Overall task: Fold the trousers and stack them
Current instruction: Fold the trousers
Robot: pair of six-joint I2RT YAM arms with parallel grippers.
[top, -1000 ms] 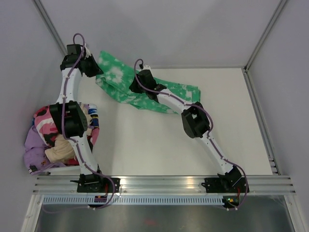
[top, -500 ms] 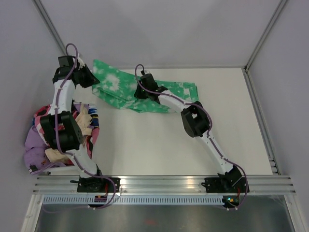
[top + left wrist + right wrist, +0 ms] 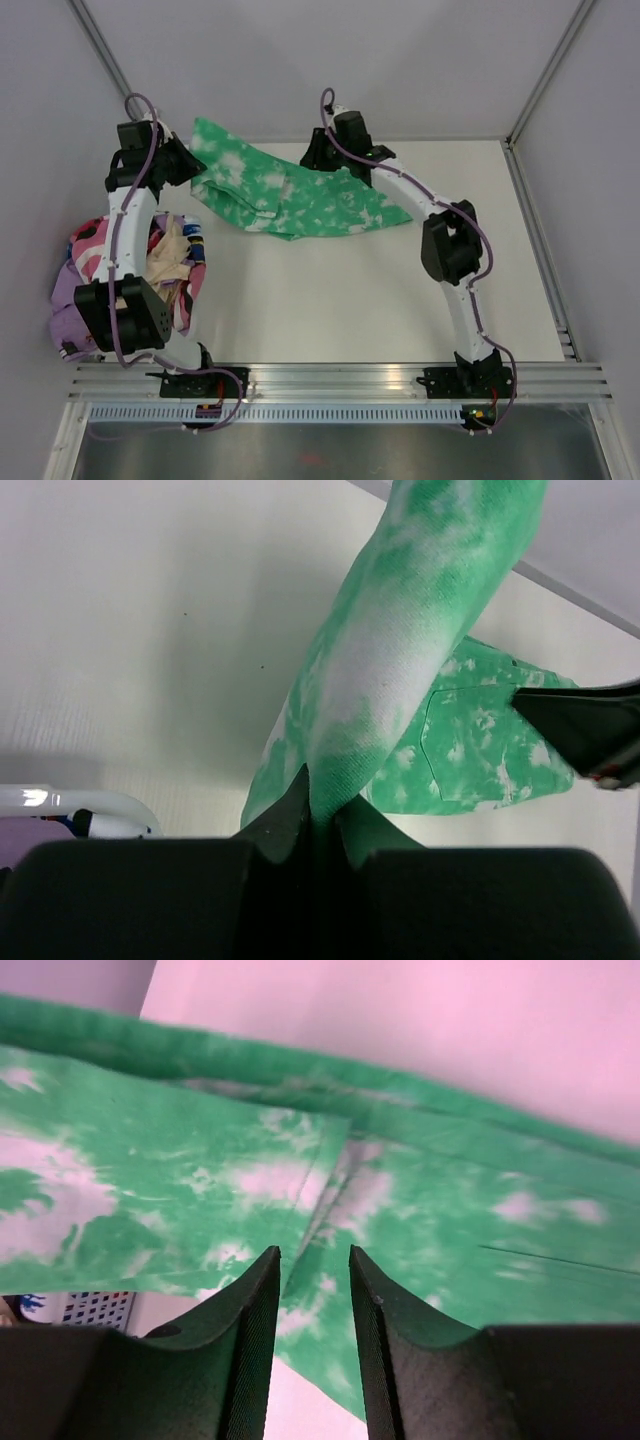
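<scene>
The trousers' flat end lies to the right of my left gripper in the top view. The trousers' lifted end goes across and down onto it next, for release there.
The trousers, bright green with white mottling, lie spread across the back of the white table. Their left end is lifted, and my left gripper is shut on it. In the left wrist view a twisted leg of the trousers runs up from that gripper, whose jaws pinch the fabric. My right gripper hovers over the back edge of the cloth. In the right wrist view it stands open with nothing between its fingers, and the trousers lie flat below.
A basket heaped with pink, purple and cream clothes stands at the table's left edge, its white rim showing in the left wrist view. Grey walls and metal posts close the back and sides. A metal rail runs along the front.
My right gripper has let go of the trousers, opened, and moved up and back to the right. The left gripper drew its end slightly left. The cloth now lies flatter and wider.
</scene>
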